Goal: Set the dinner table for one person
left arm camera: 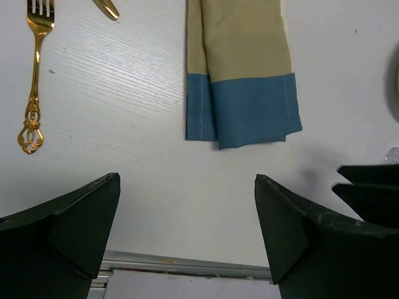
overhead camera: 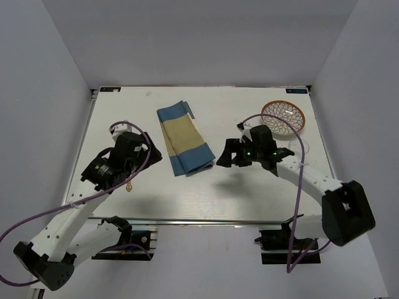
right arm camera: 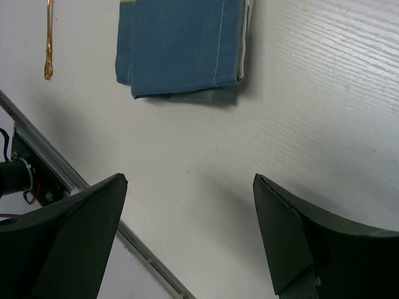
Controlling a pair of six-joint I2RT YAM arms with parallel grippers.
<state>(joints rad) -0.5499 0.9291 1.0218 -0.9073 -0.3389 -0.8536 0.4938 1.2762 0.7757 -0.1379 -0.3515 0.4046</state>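
The folded top layer stands off the layer beneath at the placemat's near corner, so next I will lower my right gripper onto the raised edge there.
The white dinner table takes up the middle of the top view. A folded blue-and-beige placemat lies at its middle and also shows in the left wrist view and the right wrist view. A gold fork lies left of it, mostly hidden under my left arm in the top view, with only its handle end showing. My left gripper is open and empty, just left of the placemat. My right gripper is open and empty, just right of the placemat's near corner.
A patterned plate with an orange rim sits at the back right, with a clear glass beside my right arm. The tip of a second gold utensil shows near the fork. The table's metal front edge lies below both grippers.
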